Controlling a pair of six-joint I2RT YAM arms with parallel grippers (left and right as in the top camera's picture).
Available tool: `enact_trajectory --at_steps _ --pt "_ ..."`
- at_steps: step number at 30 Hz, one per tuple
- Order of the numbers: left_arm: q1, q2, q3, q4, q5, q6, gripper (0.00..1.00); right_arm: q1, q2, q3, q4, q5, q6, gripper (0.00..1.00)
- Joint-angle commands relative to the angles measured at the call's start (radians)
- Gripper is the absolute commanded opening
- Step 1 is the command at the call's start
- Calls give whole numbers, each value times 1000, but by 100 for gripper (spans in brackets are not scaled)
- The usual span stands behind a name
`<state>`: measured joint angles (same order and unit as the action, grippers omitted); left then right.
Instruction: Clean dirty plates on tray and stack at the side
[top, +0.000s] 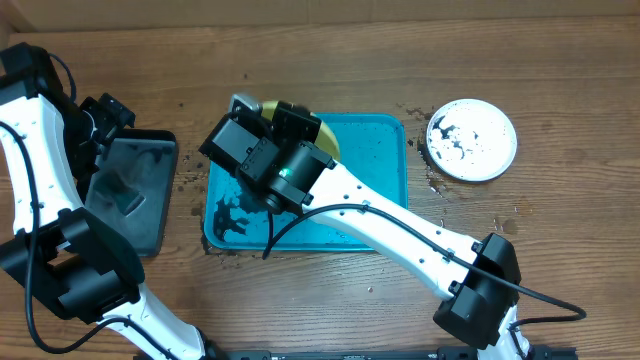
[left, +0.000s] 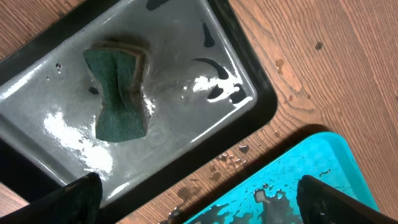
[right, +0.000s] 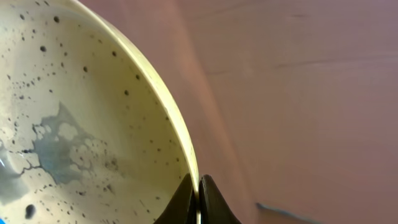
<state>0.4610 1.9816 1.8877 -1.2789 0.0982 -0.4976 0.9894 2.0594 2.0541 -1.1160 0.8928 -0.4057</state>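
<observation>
My right gripper should swing right in the overhead view next, lower the held plate onto the white plate (top: 472, 140) and release, since that plate lies below it that way.
The turquoise tray (top: 380, 150) lies mid-table, with dark smears on its front left part; its corner shows in the left wrist view (left: 311, 168). My right gripper (top: 255, 115) reaches over the tray's far left corner, shut on the rim of the yellow-green rimmed plate (top: 327, 137). The right wrist view shows the fingers (right: 198, 193) pinching that speckled, wet plate (right: 93, 124), which is held tilted. The white plate (top: 472, 140), smeared dark, sits on the table right of the tray. The light blue plate is out of view. My left gripper (left: 199, 183) is open and empty over the far part of the black tray.
A black tray with grey inside (top: 130, 190) lies left of the turquoise tray. It is wet and holds a green sponge (left: 118, 93). Dark crumbs and drops dot the wood round the trays. My right arm (top: 400, 225) crosses the turquoise tray.
</observation>
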Motion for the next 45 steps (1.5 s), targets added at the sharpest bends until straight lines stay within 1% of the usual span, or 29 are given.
enact_trajectory --at_steps 1,3,4,5,6,7,8,9,13,15,17,19,22,24,27,30,33,36,39,43,45 --pt "9 -1 10 0 10 3 100 -13 -42 27 -5 -39 40 4" --pt "9 -1 10 0 10 3 100 -4 -43 27 0 160 53 4" --pt "9 -1 10 0 10 3 100 -2 -43 27 48 218 93 4" --pt "9 -1 10 0 10 3 100 -4 -43 27 60 141 91 4" --pt "9 -1 10 0 10 3 100 -11 -42 27 53 5 70 4" --pt "9 -1 10 0 10 3 100 -25 -42 27 16 -176 26 4" --pt "9 -1 10 0 10 3 100 -43 -40 27 -26 -312 -14 4" --pt "9 -1 10 0 10 3 100 -61 -39 27 -51 -372 -8 4" --pt "9 -1 10 0 10 3 100 -145 -52 30 -56 -336 235 4" --pt "9 -1 10 0 10 3 100 -212 -79 30 -59 -375 340 4" --pt "9 -1 10 0 10 3 100 -292 -114 30 -62 -492 381 4" --pt "9 -1 10 0 10 3 100 -406 -157 30 -69 -673 381 4" --pt "9 -1 10 0 10 3 100 -614 -201 30 -105 -902 381 4" --pt "9 -1 10 0 10 3 100 -751 -205 30 -150 -1003 382 4" --pt "9 -1 10 0 10 3 100 -945 -195 15 -230 -1082 431 4" --pt "9 -1 10 0 10 3 100 -1094 -193 -42 -246 -1082 504 4" --pt "9 -1 10 0 10 3 100 -1210 -193 -144 -209 -1096 533 4" --pt "9 -1 10 0 10 3 100 -1277 -193 -294 -111 -1146 534 4" --pt "9 -1 10 0 10 3 100 -1299 -193 -453 11 -1175 553 4" --pt "9 -1 10 0 10 3 100 -1299 -193 -585 143 -1167 644 4" --pt "9 -1 10 0 10 3 100 -1295 -193 -652 209 -1164 646 4"
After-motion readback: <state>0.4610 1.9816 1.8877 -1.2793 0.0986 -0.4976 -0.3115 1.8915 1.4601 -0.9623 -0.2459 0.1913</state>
